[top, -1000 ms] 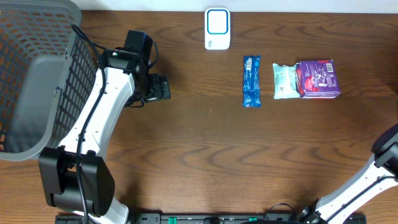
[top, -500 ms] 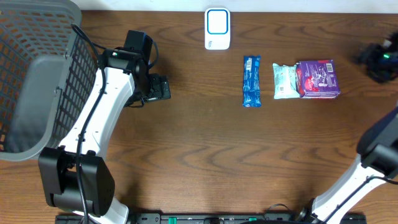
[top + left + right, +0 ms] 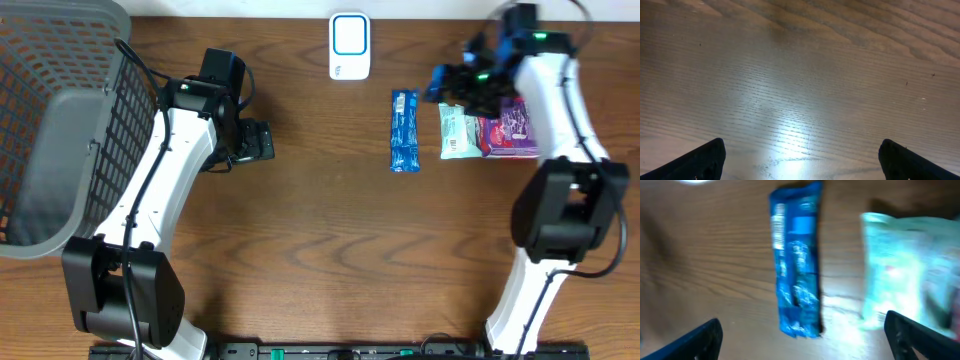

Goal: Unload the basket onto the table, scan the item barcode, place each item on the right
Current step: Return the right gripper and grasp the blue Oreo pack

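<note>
My right gripper should move down and back next, onto the blue bar's middle edge near the green packet (image 3: pixel 457 133), so the white label on the bar's far end stays free.
Three packaged items lie in a row on the wooden table: a blue bar (image 3: pixel 404 131), a pale green packet (image 3: pixel 457 133) and a purple packet (image 3: pixel 512 130). A white scanner with a blue face (image 3: pixel 349 45) stands at the back edge. My right gripper (image 3: pixel 447 82) hovers open over the row, holding nothing. In the right wrist view the blue bar (image 3: pixel 796 260) lies ahead between the fingers and the green packet (image 3: pixel 890 270) sits to its right, both blurred. My left gripper (image 3: pixel 258 141) is open over bare wood (image 3: pixel 805 100), well left of the items.
A grey mesh basket (image 3: pixel 60 120) fills the back left corner, close behind the left arm. The right arm (image 3: pixel 560 140) arches over the purple packet and hides part of it.
The right arm has swung in fast from the right edge to above the row of items, and its jaws have spread wider. The left arm has not moved.
</note>
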`<state>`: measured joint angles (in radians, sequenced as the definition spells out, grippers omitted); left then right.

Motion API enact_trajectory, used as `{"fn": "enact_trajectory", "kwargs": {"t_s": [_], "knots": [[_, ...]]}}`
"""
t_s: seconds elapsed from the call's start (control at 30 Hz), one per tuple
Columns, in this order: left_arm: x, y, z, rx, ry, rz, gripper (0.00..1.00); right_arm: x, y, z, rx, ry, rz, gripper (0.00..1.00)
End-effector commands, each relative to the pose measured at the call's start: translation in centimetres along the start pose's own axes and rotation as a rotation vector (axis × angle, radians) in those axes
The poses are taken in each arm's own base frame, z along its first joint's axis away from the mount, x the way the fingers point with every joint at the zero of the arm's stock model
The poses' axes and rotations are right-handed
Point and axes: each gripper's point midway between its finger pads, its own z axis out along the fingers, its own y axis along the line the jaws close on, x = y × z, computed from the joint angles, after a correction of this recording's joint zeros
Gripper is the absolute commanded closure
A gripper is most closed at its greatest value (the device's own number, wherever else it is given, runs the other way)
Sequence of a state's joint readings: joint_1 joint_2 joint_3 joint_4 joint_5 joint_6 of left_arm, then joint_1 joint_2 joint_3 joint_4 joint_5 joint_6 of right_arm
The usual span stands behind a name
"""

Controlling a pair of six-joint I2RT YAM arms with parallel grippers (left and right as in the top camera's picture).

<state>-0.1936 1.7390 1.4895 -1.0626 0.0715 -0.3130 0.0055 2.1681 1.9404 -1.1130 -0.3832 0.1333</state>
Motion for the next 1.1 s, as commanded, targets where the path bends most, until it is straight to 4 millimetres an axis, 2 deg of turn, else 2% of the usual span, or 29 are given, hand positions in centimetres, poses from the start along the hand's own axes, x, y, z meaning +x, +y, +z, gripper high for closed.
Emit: {"fn": "enact_trajectory", "kwargs": {"t_s": [0.0, 0.13, 0.17, 0.27, 0.33, 0.47, 0.6, 0.77, 0.97, 1.07], "knots": [[0.0, 0.3, -0.1, -0.013, -0.005, 0.013, 0.02, 0.4, -0.2, 0.9, 0.082, -0.014, -0.024, 0.01], [0.0, 0.3, -0.1, -0.012, -0.005, 0.012, 0.02, 1.1, -0.4, 3.5, 0.078, -0.018, 0.023, 0.03], [0.0, 0.3, -0.1, -0.012, -0.005, 0.012, 0.02, 1.4, -0.7, 4.1, 0.079, -0.015, 0.034, 0.05], [0.0, 0.3, -0.1, -0.012, -0.005, 0.012, 0.02, 2.7, -0.7, 6.3, 0.023, 0.007, 0.039, 0.22], [0.0, 0.3, -0.1, -0.012, -0.005, 0.013, 0.02, 3.4, -0.2, 7.3, -0.040, 0.014, 0.016, 0.24], [0.0, 0.3, -0.1, -0.013, -0.005, 0.013, 0.02, 4.2, 0.1, 9.0, -0.106, 0.006, 0.008, 0.28], [0.0, 0.3, -0.1, -0.012, -0.005, 0.012, 0.02, 4.8, -0.4, 10.1, -0.117, -0.005, 0.022, 0.37], [0.0, 0.3, -0.1, -0.012, -0.005, 0.012, 0.02, 5.3, -0.9, 11.0, -0.115, -0.016, 0.038, 0.60], [0.0, 0.3, -0.1, -0.012, -0.005, 0.013, 0.02, 5.3, -1.5, 11.3, -0.087, -0.024, 0.037, 0.97], [0.0, 0.3, -0.1, -0.012, -0.005, 0.013, 0.02, 5.3, -1.5, 11.3, -0.088, -0.027, 0.036, 0.99]]}}
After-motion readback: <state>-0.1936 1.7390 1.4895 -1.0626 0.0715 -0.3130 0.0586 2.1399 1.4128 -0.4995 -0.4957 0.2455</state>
